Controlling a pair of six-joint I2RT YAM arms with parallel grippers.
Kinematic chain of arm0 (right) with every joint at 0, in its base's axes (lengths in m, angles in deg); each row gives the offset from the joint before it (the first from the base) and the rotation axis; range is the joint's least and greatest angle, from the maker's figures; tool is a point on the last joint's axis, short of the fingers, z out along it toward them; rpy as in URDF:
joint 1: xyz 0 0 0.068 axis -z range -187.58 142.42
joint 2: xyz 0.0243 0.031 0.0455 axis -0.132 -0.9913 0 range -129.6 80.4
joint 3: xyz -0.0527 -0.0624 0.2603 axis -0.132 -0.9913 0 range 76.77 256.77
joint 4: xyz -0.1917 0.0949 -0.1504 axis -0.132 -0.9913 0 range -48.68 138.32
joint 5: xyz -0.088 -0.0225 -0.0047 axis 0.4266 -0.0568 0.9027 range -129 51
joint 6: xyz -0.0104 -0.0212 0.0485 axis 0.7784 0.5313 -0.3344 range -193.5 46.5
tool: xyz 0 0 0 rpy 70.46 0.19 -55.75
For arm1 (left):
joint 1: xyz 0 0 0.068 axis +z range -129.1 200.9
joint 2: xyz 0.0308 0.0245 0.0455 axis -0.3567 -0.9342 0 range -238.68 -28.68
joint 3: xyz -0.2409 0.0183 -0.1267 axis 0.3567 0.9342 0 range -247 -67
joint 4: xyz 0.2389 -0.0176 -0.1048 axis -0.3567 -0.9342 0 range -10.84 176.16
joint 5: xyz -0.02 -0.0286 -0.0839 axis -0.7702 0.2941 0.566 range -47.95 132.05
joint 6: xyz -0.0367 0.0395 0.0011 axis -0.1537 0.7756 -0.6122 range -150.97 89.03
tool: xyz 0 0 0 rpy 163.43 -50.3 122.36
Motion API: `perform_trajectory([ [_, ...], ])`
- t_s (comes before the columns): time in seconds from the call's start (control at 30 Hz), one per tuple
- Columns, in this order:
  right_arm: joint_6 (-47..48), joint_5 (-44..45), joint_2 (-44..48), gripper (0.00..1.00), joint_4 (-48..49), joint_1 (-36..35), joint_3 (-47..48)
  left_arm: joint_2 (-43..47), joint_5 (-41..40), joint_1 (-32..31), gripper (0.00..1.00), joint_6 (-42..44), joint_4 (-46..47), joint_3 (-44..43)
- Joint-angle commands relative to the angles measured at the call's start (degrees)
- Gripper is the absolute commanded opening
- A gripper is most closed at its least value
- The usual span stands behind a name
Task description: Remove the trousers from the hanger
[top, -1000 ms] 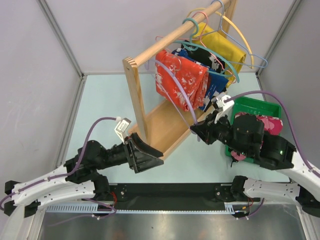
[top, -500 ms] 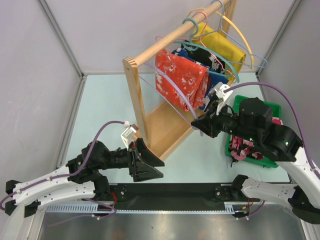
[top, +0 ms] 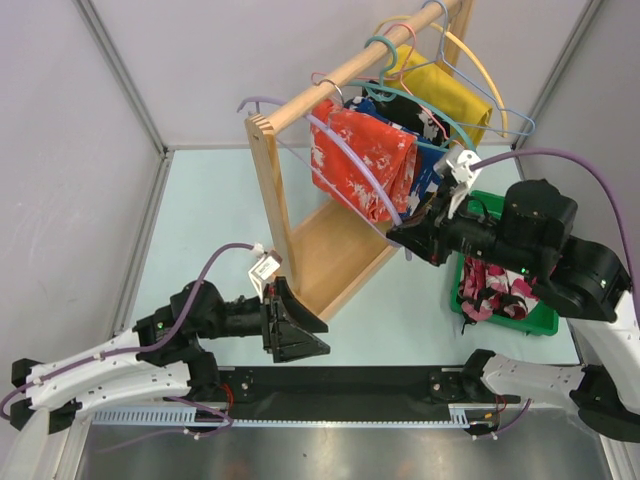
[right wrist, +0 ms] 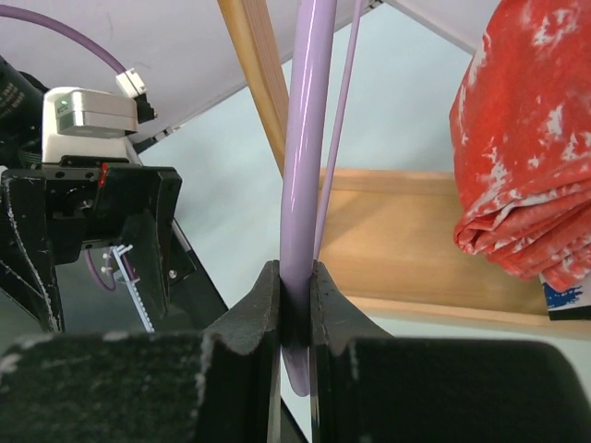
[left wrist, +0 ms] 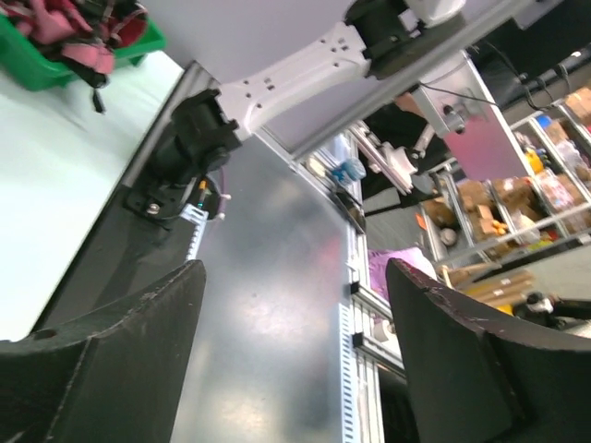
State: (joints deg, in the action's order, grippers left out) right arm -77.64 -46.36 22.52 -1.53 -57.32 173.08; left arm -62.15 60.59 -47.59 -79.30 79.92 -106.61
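The hanger is bare and the trousers are in the green bin, so the robot's right gripper should next move gently down a little toward the rack and let go of the hanger's lower end.
The pale lilac hanger is bare and slants from the rack's near end down to my right gripper, which is shut on the hanger's lower end. The right wrist view shows the lilac bar pinched between the jaws of that gripper. The pink camouflage trousers lie crumpled in the green bin, under the right arm. They also show in the left wrist view. My left gripper is open and empty, well above the table; it shows in its own wrist view.
A wooden clothes rack stands mid-table. On its rail hang an orange-red speckled garment, a blue-black-white one and a yellow one, on teal, pink and other hangers. Grey walls enclose the table.
My right gripper has lifted the lilac hanger straight up, so its hook now reaches the rack's near end. My left gripper has shifted slightly right.
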Motion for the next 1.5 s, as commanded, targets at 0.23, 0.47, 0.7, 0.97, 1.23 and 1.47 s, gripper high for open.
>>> perform_trajectory([
  [0.23,0.10,-4.59,-4.16,0.00,4.58,3.68,1.60,2.53,-20.20,-0.15,0.74,17.04,-13.79,-18.20],
  [0.47,-0.43,-8.54,-3.64,0.00,4.58,7.54,-1.12,6.39,-32.49,-0.24,0.72,23.02,-25.47,-24.45],
  [0.7,0.62,-11.72,-1.35,0.00,4.67,8.78,-7.80,11.06,-55.06,-0.15,0.74,20.65,-32.69,-21.74],
  [0.97,0.89,-13.47,2.43,0.00,6.78,12.99,-13.87,10.28,-66.25,-0.15,0.92,16.90,-32.59,-12.16],
  [1.23,-4.11,-13.22,5.07,0.12,14.86,15.28,-21.86,11.41,-71.72,0.37,0.98,10.72,-33.14,-7.23],
  [1.47,-7.10,-11.28,7.17,0.39,16.97,15.37,-23.63,11.33,-68.56,0.72,1.00,10.72,-31.82,-5.21],
])
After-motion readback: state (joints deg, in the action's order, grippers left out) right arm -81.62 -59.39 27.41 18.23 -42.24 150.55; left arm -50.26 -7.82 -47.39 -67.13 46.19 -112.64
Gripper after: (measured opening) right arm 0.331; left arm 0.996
